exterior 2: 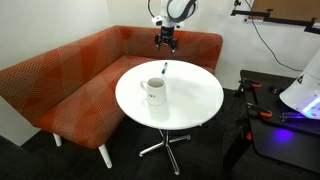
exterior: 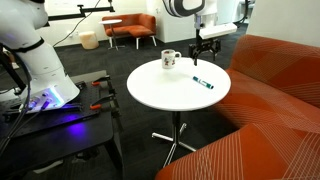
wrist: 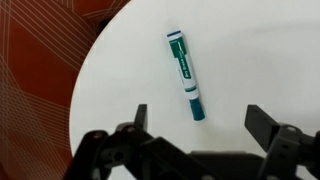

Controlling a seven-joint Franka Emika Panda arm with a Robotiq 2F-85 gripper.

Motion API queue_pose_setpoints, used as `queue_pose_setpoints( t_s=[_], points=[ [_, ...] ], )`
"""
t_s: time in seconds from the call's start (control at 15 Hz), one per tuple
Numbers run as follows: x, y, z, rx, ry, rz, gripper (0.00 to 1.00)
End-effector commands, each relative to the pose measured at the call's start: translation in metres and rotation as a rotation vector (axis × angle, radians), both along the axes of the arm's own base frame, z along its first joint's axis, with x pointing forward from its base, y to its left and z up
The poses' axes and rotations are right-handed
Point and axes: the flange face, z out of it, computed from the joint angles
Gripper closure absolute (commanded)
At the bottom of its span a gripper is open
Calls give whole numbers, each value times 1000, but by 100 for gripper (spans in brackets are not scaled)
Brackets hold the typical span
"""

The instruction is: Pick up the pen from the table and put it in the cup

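Observation:
Only the teal end of the pen reaches the gap between the robot's fingers, so the gripper will lower and move along the pen to its labelled middle.
The pen (wrist: 186,75), a short teal and white marker, lies flat on the round white table (wrist: 260,60). It also shows in both exterior views (exterior: 203,83) (exterior 2: 165,68), near the table's edge by the sofa. The white cup (exterior: 170,60) (exterior 2: 154,91) with a handle and dark mark stands upright on the table, apart from the pen. My gripper (wrist: 199,122) is open and empty, hovering above the table with the pen's teal end just ahead of the gap between the fingers. It hangs above the pen in both exterior views (exterior: 205,46) (exterior 2: 166,42).
An orange-red sofa (exterior 2: 60,80) (exterior: 280,90) wraps around the table's far side. A dark workbench (exterior: 60,115) with the robot base (exterior: 35,60) and a purple light stands beside the table. An orange chair (exterior: 130,30) is in the background.

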Motion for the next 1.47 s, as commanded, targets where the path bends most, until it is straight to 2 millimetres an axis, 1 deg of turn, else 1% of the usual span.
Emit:
queue_pose_setpoints(
  t_s=[0.0,0.33,1.07,1.4],
  points=[
    [10,-7,-5,-15,-20,13,0],
    [15,-13,-20,-15,-20,4,0],
    [28,-14,-67,-4,-17,-20,0],
    [34,-19,-85,9,4,-28,0]
  ],
)
